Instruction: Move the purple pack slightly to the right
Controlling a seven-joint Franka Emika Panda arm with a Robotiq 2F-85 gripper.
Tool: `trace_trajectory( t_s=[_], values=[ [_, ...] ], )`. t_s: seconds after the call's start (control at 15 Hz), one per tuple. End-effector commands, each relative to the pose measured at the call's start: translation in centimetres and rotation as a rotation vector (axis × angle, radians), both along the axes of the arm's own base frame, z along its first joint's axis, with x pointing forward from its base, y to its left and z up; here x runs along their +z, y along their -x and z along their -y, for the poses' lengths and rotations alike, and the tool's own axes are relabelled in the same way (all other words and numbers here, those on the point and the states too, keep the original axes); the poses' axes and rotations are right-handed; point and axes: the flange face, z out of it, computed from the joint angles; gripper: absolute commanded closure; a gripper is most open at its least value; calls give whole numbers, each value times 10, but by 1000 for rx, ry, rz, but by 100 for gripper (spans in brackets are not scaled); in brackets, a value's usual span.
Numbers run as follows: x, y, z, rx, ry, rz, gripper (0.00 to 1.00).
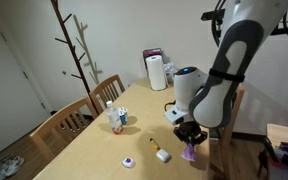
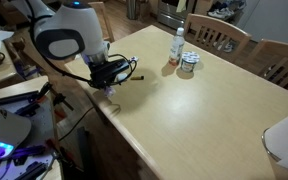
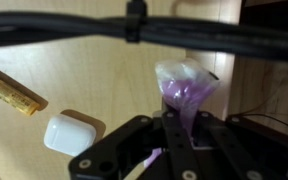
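Note:
My gripper eases down, away from the white case, next and releases the packet on the bare wood just below, between the case and the table edge.
The purple pack [image 3: 184,88] is a small, soft lilac packet pinched between my gripper's fingers [image 3: 174,135]. In an exterior view the pack [image 1: 190,152] hangs below the gripper [image 1: 189,138] at the near edge of the wooden table [image 1: 94,150]. I cannot tell whether it touches the tabletop. In an exterior view the gripper [image 2: 107,84] sits at the table's corner edge, and the pack is hard to make out there.
A white case [image 3: 69,132] and a yellow-brown tube [image 3: 14,95] lie just beside the pack. A small round disc [image 1: 128,162], a bottle with a cup [image 1: 117,118], a paper towel roll [image 1: 157,72] and a dark purple box [image 1: 152,54] stand on the table. Chairs [image 1: 104,92] surround it.

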Motion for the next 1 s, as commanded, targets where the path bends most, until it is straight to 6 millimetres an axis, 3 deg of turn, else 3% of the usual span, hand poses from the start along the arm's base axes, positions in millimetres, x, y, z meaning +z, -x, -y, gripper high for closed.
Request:
trace_trajectory(
  t_s=[0.0, 0.53, 0.6, 0.73, 0.93],
  values=[
    [-13, 0, 16, 7, -14, 24, 93],
    [-27, 0, 34, -15, -21, 33, 92],
    [-28, -1, 33, -20, -32, 22, 62],
    [-29, -1, 32, -23, -38, 20, 56],
    [-26, -1, 29, -26, -38, 23, 37]
  ],
)
